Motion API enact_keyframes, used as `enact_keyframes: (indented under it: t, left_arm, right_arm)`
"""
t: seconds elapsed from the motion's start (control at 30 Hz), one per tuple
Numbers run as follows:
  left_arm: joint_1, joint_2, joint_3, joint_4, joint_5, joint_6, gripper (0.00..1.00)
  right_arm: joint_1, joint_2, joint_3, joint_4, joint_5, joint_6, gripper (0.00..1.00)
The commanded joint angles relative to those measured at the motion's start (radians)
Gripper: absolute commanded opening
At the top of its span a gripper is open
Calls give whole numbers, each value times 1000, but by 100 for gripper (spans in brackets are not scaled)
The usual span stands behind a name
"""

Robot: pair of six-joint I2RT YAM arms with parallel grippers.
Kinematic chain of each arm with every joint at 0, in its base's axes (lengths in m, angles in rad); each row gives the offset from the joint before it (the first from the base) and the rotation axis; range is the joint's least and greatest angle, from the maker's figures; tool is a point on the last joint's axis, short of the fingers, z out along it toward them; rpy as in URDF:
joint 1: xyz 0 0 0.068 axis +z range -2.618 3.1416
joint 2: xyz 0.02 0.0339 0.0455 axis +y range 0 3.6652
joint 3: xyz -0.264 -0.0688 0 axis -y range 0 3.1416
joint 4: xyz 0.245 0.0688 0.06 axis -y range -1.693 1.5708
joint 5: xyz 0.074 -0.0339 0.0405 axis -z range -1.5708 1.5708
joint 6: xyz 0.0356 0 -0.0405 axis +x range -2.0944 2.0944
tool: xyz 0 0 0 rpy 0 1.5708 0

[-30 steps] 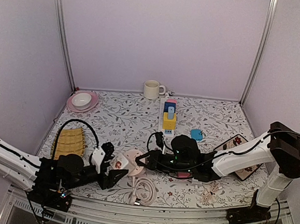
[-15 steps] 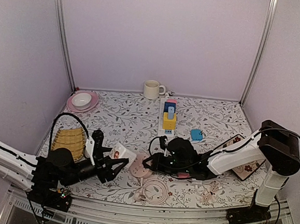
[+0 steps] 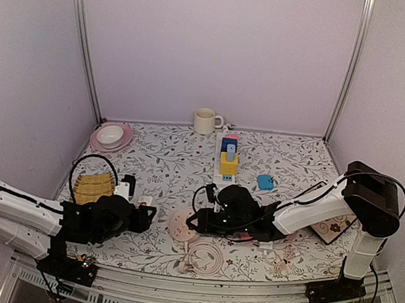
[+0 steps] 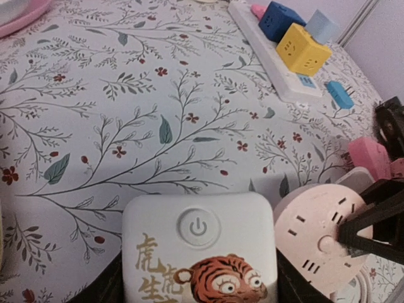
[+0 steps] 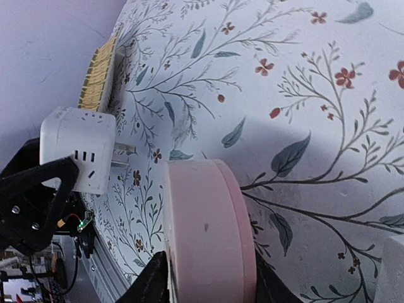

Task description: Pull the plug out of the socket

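Next, my left gripper moves down and slightly toward the pink socket (image 3: pixel 181 223), bringing the plug onto the patterned table, since the plug's bare pins already stand clear.
The white cube plug (image 4: pixel 199 252), with a tiger picture and a power button, is held between the jaws of my left gripper (image 4: pixel 199 281). Its prongs (image 5: pixel 123 154) are bare and stand a short gap away from the round pink socket (image 5: pixel 205 233). My right gripper (image 5: pixel 205 281) is opening on that socket. In the top view the left gripper (image 3: pixel 145 216) with the plug (image 3: pixel 145 204) is left of the socket (image 3: pixel 181 223) and the right gripper (image 3: pixel 200 221). The socket's face (image 4: pixel 315 237) shows beside the plug.
A white power strip (image 3: pixel 226 160) with yellow and blue cube adapters lies behind. A loose blue adapter (image 3: pixel 264 182), a mug (image 3: pixel 205 121), a pink plate with a bowl (image 3: pixel 111 137), a yellow mat (image 3: pixel 93 187), a coiled pink cable (image 3: pixel 204 258) and a patterned box (image 3: pixel 324 210) are around.
My left gripper has drawn back to the left with the white plug. The plug now stands apart from the pink socket, its prongs out. The right gripper is letting go of the socket.
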Motion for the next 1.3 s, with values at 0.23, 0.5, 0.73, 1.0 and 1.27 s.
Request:
enact_keyframes:
  t: [0.23,0.5,0.73,1.0,1.27]
  left_arm:
    - [18,210,92,-95,61,-119,53]
    - [18,173,80,-112,51,-126,62]
    - [17,118,67,-112,50,-113,85]
    - [16,77,72,-138,31,-107,92]
    - [13,5,70,-205,-34,-136,93]
  right_arm:
    - [8,-72,-7,-99,44,-47,69]
    - [8,-159,-18,-134,82,-76,84]
    - [8,-224,-21,-180,133,-101,94]
    - [7,-294,-31,-262,215,-128,98]
    - [5,-378,-61,-327,289,-141,100]
